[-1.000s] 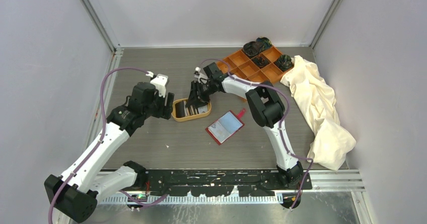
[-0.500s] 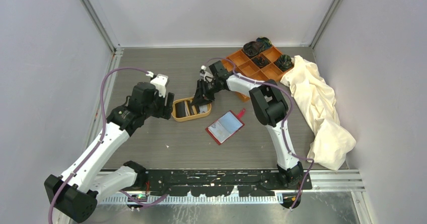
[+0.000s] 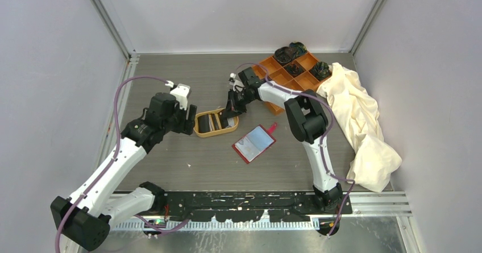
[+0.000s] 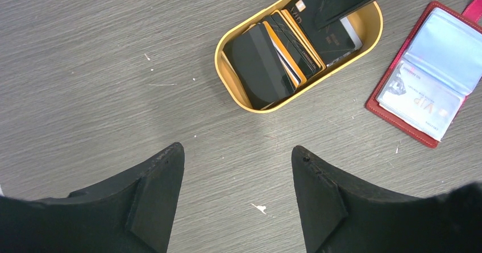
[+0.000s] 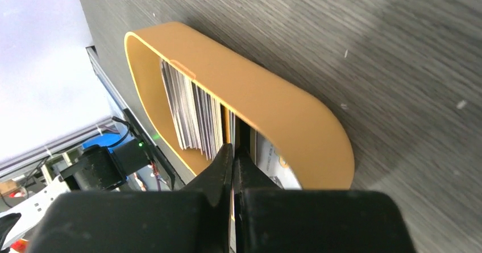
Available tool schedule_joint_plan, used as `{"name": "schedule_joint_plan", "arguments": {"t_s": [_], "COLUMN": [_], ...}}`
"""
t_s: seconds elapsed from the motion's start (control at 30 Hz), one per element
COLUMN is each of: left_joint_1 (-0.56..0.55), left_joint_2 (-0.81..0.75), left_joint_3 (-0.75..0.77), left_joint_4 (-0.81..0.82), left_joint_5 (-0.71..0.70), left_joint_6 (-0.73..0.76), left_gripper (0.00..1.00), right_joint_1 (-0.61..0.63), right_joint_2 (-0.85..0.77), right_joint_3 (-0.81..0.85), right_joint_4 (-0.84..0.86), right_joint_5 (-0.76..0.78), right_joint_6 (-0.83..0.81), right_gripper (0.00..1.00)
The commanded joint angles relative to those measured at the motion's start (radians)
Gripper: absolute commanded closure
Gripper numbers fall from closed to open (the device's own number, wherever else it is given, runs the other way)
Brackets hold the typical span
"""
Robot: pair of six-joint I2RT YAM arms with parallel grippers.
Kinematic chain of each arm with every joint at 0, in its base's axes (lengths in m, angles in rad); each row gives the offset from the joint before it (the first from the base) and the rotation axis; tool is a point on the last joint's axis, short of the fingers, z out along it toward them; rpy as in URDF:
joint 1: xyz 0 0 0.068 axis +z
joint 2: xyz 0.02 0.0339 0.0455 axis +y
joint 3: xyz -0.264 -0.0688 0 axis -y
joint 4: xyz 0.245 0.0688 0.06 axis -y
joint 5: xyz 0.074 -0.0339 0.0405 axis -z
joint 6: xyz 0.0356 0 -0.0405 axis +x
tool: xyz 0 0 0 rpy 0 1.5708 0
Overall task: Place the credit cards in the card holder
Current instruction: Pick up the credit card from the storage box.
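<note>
I next need to lift my right gripper and move across, to its right in the top view, to release above the card holder (image 3: 254, 144), since the dish surrounds the card.
Several credit cards (image 4: 278, 54), black and tan-gold, stand on edge in the oval tan dish (image 4: 227, 77); they also show in the right wrist view (image 5: 193, 116). The red card holder (image 3: 254, 144) lies open to the right of the dish, blue lining up, with a white card in one slot (image 4: 420, 102). My right gripper (image 3: 229, 115) is at the dish's right end, shut on the edge of a black credit card (image 4: 318, 28) that is still inside the dish. My left gripper (image 4: 236, 150) is open and empty above the table, left of the dish.
An orange twelve-compartment tray (image 3: 287, 71) with dark items stands at the back right. A cream cloth (image 3: 358, 122) lies crumpled along the right wall. The dish's wall (image 5: 273, 105) is close against my right gripper's fingers (image 5: 219, 168).
My right gripper has shifted from the dish's middle towards its right end and lowered a little. The left arm, dish and card holder have not moved.
</note>
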Motion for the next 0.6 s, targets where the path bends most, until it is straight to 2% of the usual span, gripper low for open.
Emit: {"name": "schedule_joint_plan", "arguments": {"t_s": [0.0,0.3,0.57], "left_joint_1": [0.010,0.014,0.015], "left_joint_2": [-0.002,-0.013,-0.062], "left_joint_3": [-0.001,-0.006,-0.028], "left_joint_4": [0.026,0.037,0.078], "left_joint_5": [0.010,0.025,0.083], "left_joint_6": [0.017,0.022,0.039], "left_gripper": [0.31,0.30,0.27], "right_joint_1": [-0.013,-0.052,-0.110], "right_joint_2": [-0.139,-0.252,-0.410], "right_joint_3": [0.005,-0.028,-0.154], "right_joint_4": [-0.035,-0.055,-0.019], "right_joint_5": [0.049,0.038,-0.151], "right_joint_6": [-0.068,-0.146,-0.265], "right_gripper": [0.99,0.99,0.99]}}
